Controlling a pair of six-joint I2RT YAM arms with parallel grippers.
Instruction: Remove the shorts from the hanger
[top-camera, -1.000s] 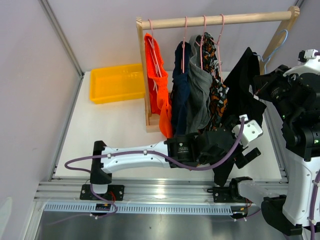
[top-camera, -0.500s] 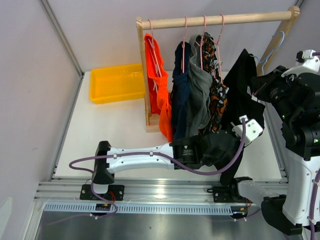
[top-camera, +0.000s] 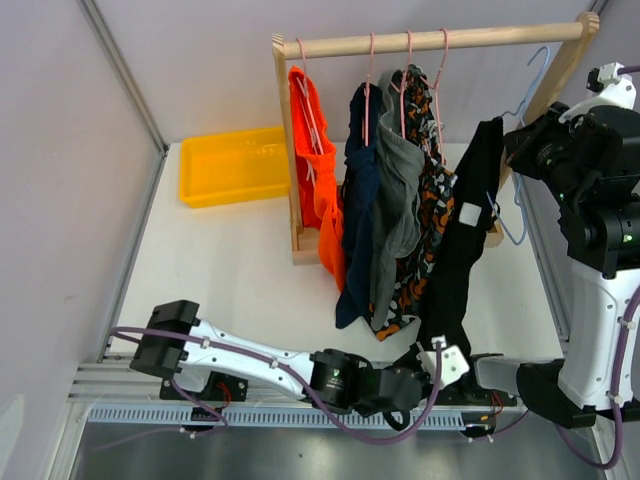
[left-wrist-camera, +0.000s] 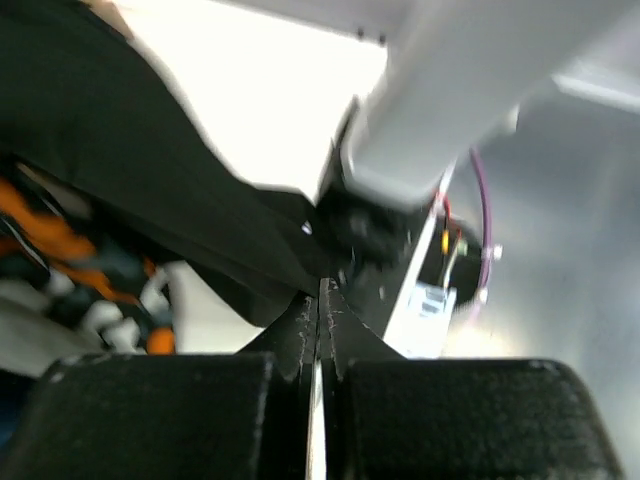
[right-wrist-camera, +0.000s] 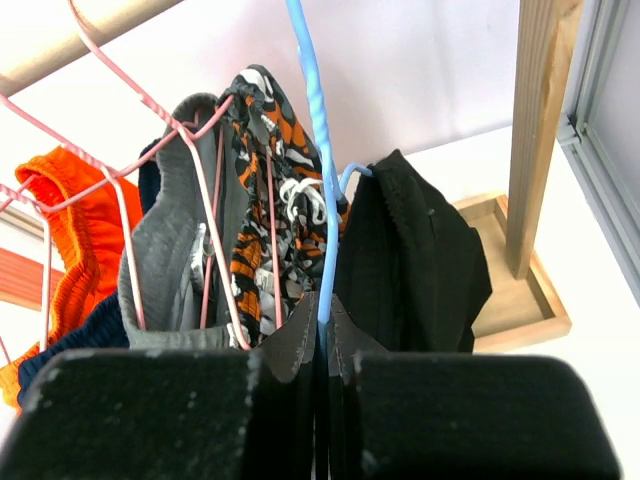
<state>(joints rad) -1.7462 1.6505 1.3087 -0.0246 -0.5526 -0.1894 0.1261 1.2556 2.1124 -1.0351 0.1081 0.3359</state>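
Next I need to carry the blue hanger (top-camera: 520, 110) in my right gripper outward to the wooden bar's bare part (top-camera: 512, 36), seat the hanger's loose hook over that and release.
The black shorts (top-camera: 460, 250) hang stretched long from a blue hanger (top-camera: 520, 110), clear of the wooden rail (top-camera: 330, 45). My right gripper (top-camera: 512, 150) is shut on that hanger's wire (right-wrist-camera: 315, 130), with the black shorts (right-wrist-camera: 420, 260) just to its left. My left gripper (top-camera: 437, 352) sits low by the table's near edge, shut on the bottom hem of the black shorts (left-wrist-camera: 130, 170). In the left wrist view the gripper (left-wrist-camera: 320, 290) has its jaws together, with dark cloth meeting the tips. The orange (top-camera: 315, 170), navy (top-camera: 358, 200), grey (top-camera: 398, 180) and patterned (top-camera: 432, 200) shorts hang on pink hangers.
A yellow bin (top-camera: 235, 165) sits at the back left of the table. The rack's wooden post (right-wrist-camera: 540, 130) and base (right-wrist-camera: 520, 300) stand to the right of the black shorts. A metal rail (top-camera: 300, 385) runs along the near edge.
My left gripper shut on the black shorts' lower part and drew it down toward the near edge, stretching the cloth. My right gripper raised the blue hanger up and back.
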